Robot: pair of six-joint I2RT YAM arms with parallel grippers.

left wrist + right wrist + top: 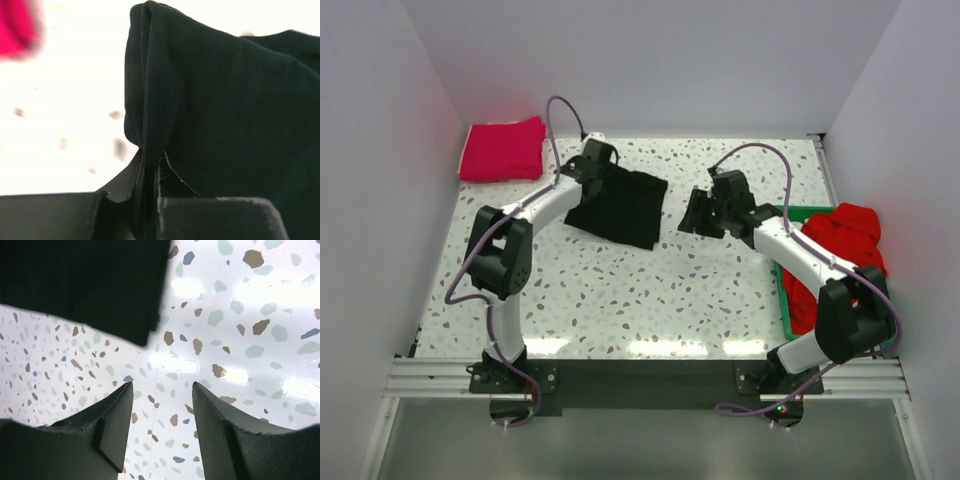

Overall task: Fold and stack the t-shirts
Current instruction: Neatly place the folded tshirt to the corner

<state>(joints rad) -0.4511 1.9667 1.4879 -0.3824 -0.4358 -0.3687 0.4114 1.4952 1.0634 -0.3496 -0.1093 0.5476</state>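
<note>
The left gripper lifts the black t-shirt (620, 208) outward and left in the top view next. It then releases it onto the magenta t-shirt (502, 149), since both are already folded.
A folded black t-shirt (620, 208) is being lifted off the speckled table behind centre. My left gripper (597, 158) sits at its far left corner, shut on the cloth. In the left wrist view a pinched ridge of the black t-shirt (210, 110) rises from between the closed fingers of my left gripper (150, 170). My right gripper (698, 212) hovers just right of the shirt, open and empty; in the right wrist view my right gripper (162, 386) shows bare table between its tips, with the black t-shirt's corner (85, 285) ahead to the left. A folded magenta t-shirt (502, 149) lies at the back left.
A green tray (785, 300) at the right edge holds a heap of red t-shirts (835, 255). White walls close in the table on three sides. A blurred magenta patch (17, 27) shows at the top left of the left wrist view.
</note>
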